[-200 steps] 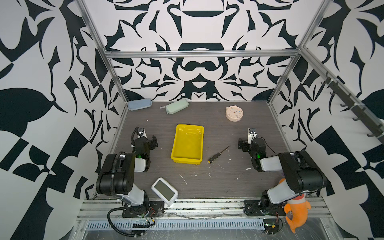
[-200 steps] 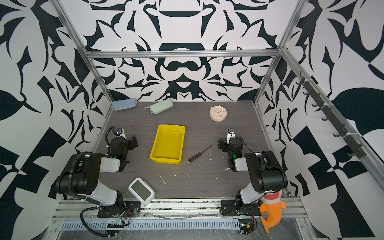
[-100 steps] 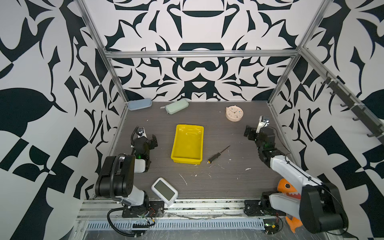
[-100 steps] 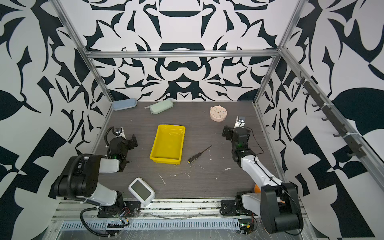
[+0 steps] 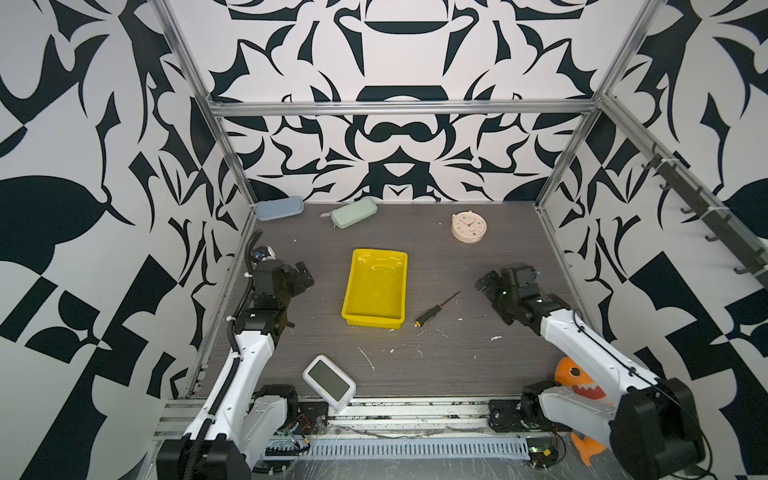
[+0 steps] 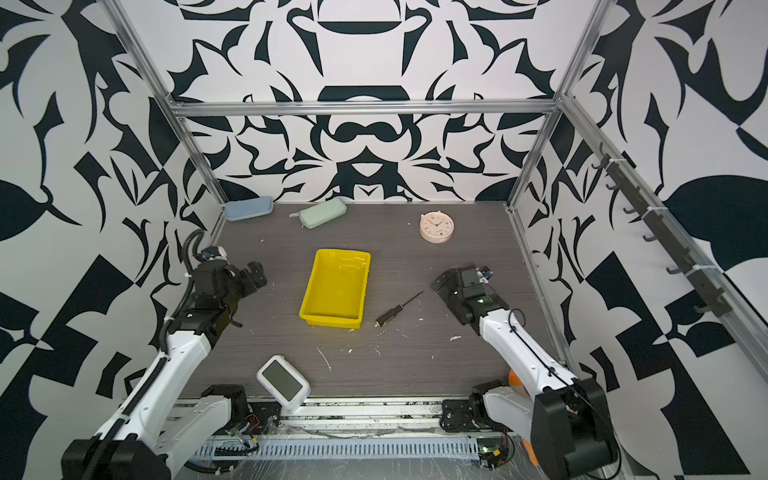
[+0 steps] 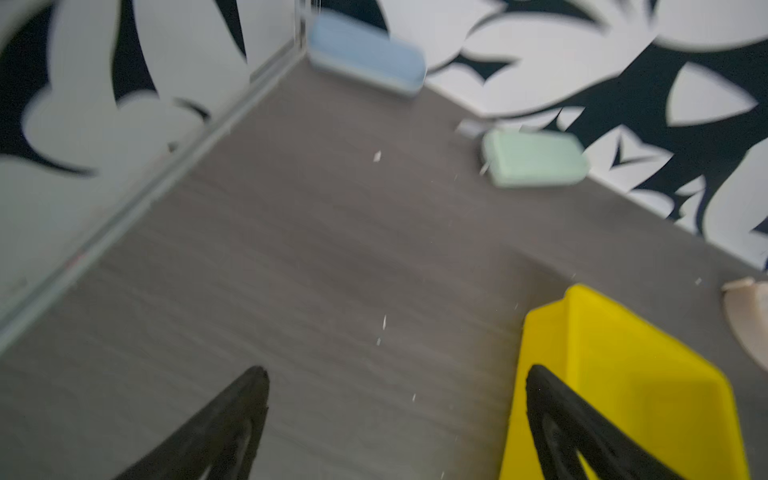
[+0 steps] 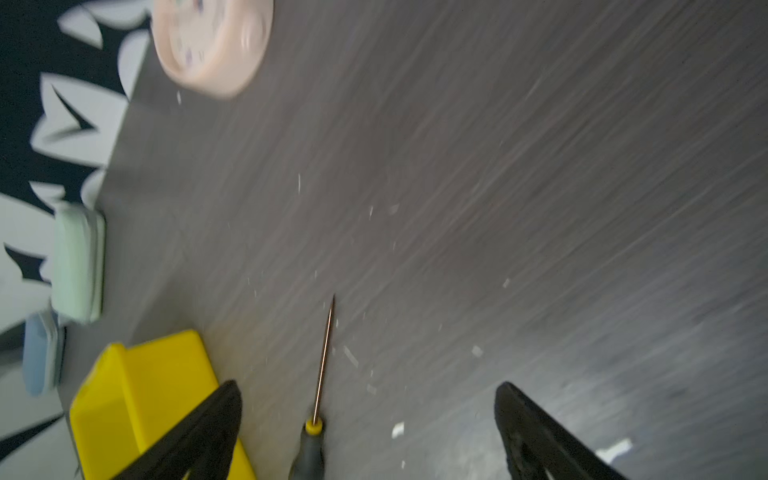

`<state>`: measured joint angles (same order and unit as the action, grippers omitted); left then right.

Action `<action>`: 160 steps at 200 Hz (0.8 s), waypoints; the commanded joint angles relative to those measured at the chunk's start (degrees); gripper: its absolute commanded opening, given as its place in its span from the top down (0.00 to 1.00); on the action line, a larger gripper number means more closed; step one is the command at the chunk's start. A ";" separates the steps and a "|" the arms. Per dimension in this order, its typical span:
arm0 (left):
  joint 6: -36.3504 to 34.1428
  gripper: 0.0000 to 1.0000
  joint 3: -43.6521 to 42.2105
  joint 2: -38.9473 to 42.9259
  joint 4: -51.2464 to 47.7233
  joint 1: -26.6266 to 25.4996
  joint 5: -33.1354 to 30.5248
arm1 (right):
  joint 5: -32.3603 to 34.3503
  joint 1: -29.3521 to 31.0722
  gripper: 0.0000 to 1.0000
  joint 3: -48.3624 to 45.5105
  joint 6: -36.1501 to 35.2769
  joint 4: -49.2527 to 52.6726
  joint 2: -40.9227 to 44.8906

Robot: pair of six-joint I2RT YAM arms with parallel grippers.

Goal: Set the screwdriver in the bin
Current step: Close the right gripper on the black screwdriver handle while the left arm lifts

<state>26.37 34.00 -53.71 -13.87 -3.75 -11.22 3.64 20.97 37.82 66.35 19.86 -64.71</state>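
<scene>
My right gripper should move past the tip of the screwdriver's stem toward the bin next, then go down and close across the screwdriver's black handle [image 5: 429, 314] [image 8: 308, 457], which is thicker than the stem.
The screwdriver [image 5: 436, 309] [image 6: 398, 309], black-handled with a yellow end, lies flat on the grey table just right of the bin [image 5: 376, 291] [image 6: 336, 286], a shallow yellow tray with nothing in it. My right gripper [image 5: 488, 284] [image 6: 442, 284] hovers open to the right of the shaft tip. In the right wrist view the screwdriver [image 8: 322, 374] lies between the spread fingers of the gripper [image 8: 368, 388], beside the bin [image 8: 137, 395]. My left gripper [image 5: 301, 276] [image 7: 395, 374] is open and empty, left of the bin [image 7: 623, 374].
A blue case [image 5: 278, 208] and a green case [image 5: 355, 212] lie along the back wall. A pink clock [image 5: 468, 226] sits at the back right. A white device with a grey screen [image 5: 329, 384] lies at the front edge. An orange toy [image 5: 575, 376] stands behind the right arm.
Both arms have unfolded from their low rest poses. The right gripper has swung left toward the screwdriver's tip. The left gripper has edged toward the bin. The screwdriver and bin have not moved.
</scene>
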 commanded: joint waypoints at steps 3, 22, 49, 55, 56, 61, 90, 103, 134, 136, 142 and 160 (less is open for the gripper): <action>5.36 0.01 -1.07 -0.55 -4.92 0.14 2.69 | 4.65 10.78 0.04 5.40 11.93 0.67 -3.62; 11.56 0.01 -0.52 -4.07 -7.93 0.23 -2.11 | 2.46 14.75 0.10 8.42 15.87 -0.74 -10.37; 10.97 0.01 2.76 -8.36 -12.09 0.22 -1.46 | -4.56 15.60 0.36 10.74 22.35 -0.50 -18.79; 11.15 0.01 2.92 -8.54 -12.28 0.23 -1.66 | -5.20 15.76 0.37 10.86 23.00 -0.52 -19.85; 11.15 0.01 2.96 -8.57 -12.30 0.23 -1.72 | -5.35 15.77 0.37 10.91 23.20 -0.52 -20.15; 11.16 0.01 2.87 -8.33 -12.27 0.23 -1.82 | -5.63 16.03 0.37 10.95 23.73 -0.52 -20.77; 11.22 0.01 1.13 -5.09 -11.13 0.23 -1.35 | -4.52 16.86 0.37 11.21 24.95 -0.83 -22.25; 11.31 0.01 0.34 -3.56 -10.74 0.23 -1.37 | -4.99 16.92 0.37 11.68 25.58 -1.21 -23.41; 11.60 0.01 -0.51 -1.99 -9.87 0.23 -2.09 | -5.65 17.40 0.37 16.23 25.12 1.02 -28.78; 11.60 0.01 -0.56 -2.00 -9.89 0.23 -2.11 | -5.66 17.43 0.37 16.58 25.16 1.34 -29.07; 11.60 0.01 -0.44 -2.16 -9.86 0.23 -2.09 | -5.79 17.61 0.37 17.43 25.57 2.25 -30.45; 11.41 0.01 0.04 -2.95 -10.23 0.23 -1.72 | -6.18 18.11 0.41 19.13 27.51 3.82 -33.21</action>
<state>36.80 34.37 -56.18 -22.94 -3.70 -12.45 -2.13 38.26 53.74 91.20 19.77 -95.64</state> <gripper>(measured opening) 0.993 0.606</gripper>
